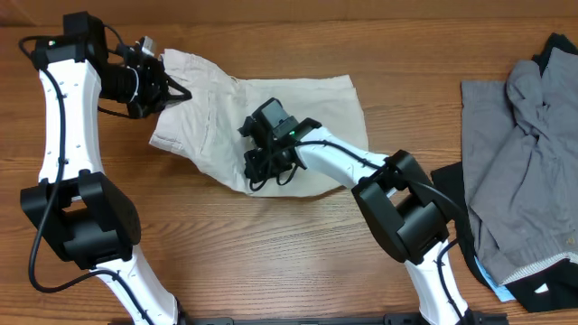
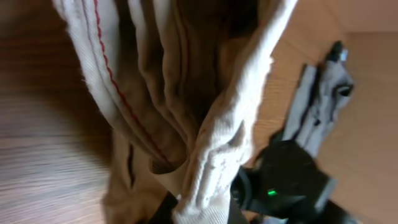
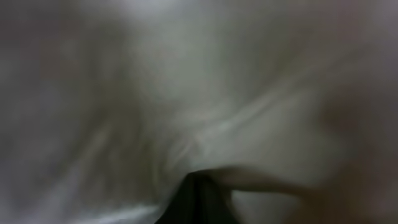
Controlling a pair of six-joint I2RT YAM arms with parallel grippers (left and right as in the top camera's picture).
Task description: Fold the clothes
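Note:
I need to carry the raised edge over the shorts' still flat end (image 1: pixel 332 105), which lies to the right of my left gripper in the overhead view, and release it there.
The beige shorts (image 1: pixel 307 104) lie spread in the middle of the table. My left gripper (image 1: pixel 181 92) is at their upper left, shut on a thick bunched edge, and holds that end raised. In the left wrist view the ribbed cloth (image 2: pixel 214 155) hangs up from between the jaws (image 2: pixel 202 210), with red stitching on a fold beside it. My right gripper (image 1: pixel 264 168) is shut, its tips down on the shorts near their front edge. Dim fabric (image 3: pixel 205 99) fills the right wrist view. A low fold runs off the dark tips (image 3: pixel 200 198), and I cannot tell whether cloth is pinched there.
A heap of grey and black garments (image 1: pixel 528 153) lies at the table's right side, also seen as grey cloth (image 2: pixel 323 93) in the left wrist view. The right arm's white links (image 1: pixel 343 162) cross over the shorts. Bare wood (image 1: pixel 226 253) shows in front.

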